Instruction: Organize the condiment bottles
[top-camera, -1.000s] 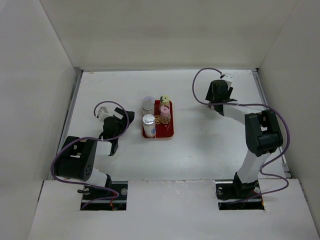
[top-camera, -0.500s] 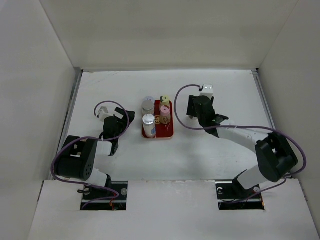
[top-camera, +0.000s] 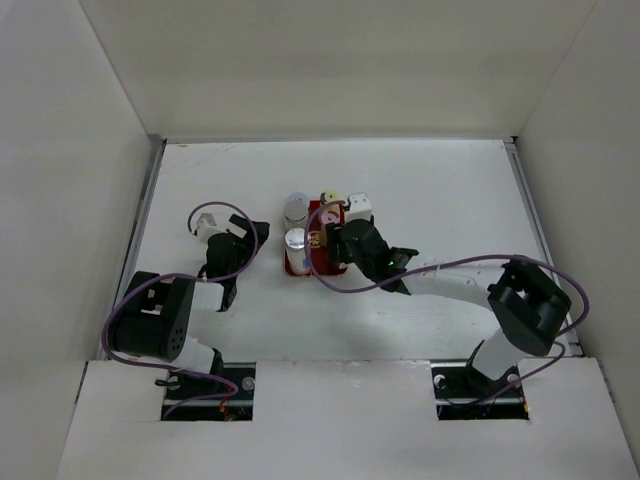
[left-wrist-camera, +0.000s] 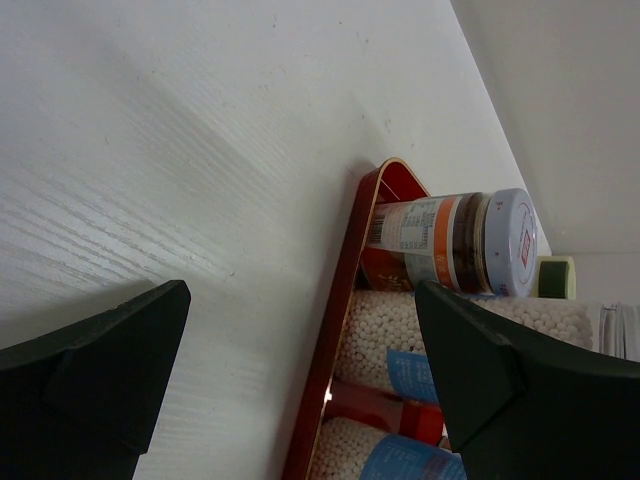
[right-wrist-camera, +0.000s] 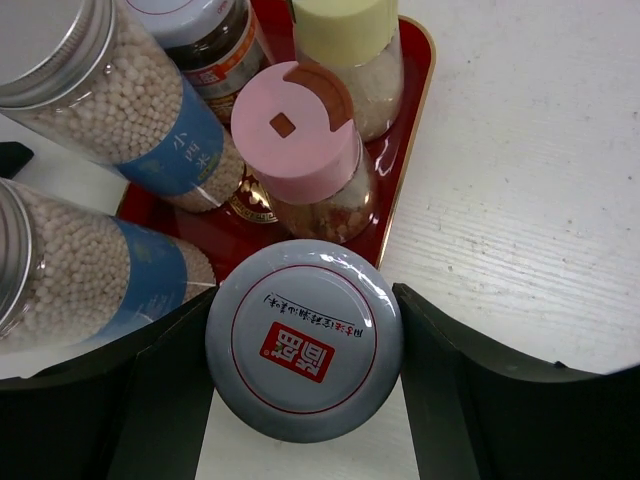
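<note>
The jar in my right gripper should next come down into the tray's near corner (top-camera: 331, 263) beside the pink-capped jar and be released, because the tray's bare red bottom shows there.
My right gripper (right-wrist-camera: 305, 345) is shut on a jar with a grey-lavender cap (right-wrist-camera: 305, 338), held over the near right edge of the red tray (right-wrist-camera: 398, 140). On the tray stand a pink-capped jar (right-wrist-camera: 295, 120), a pale-yellow-capped jar (right-wrist-camera: 345, 25), a dark-filled jar (right-wrist-camera: 205, 40) and two taller blue-label jars of white beads (right-wrist-camera: 135, 115) (right-wrist-camera: 70, 265). From above, the right gripper (top-camera: 338, 243) covers part of the tray's right edge and hides the held jar. My left gripper (top-camera: 240, 248) lies open on the table left of the tray, its jaws facing the tray's rim (left-wrist-camera: 345, 330).
White walls enclose the table (top-camera: 450, 200) on the left, back and right. The right arm's purple cable (top-camera: 450, 265) loops over the table near the tray. The arm bases sit at the near edge.
The right arm has swung from the far right of the table leftward to the tray, carrying the grey-capped jar. The left arm has not moved.
</note>
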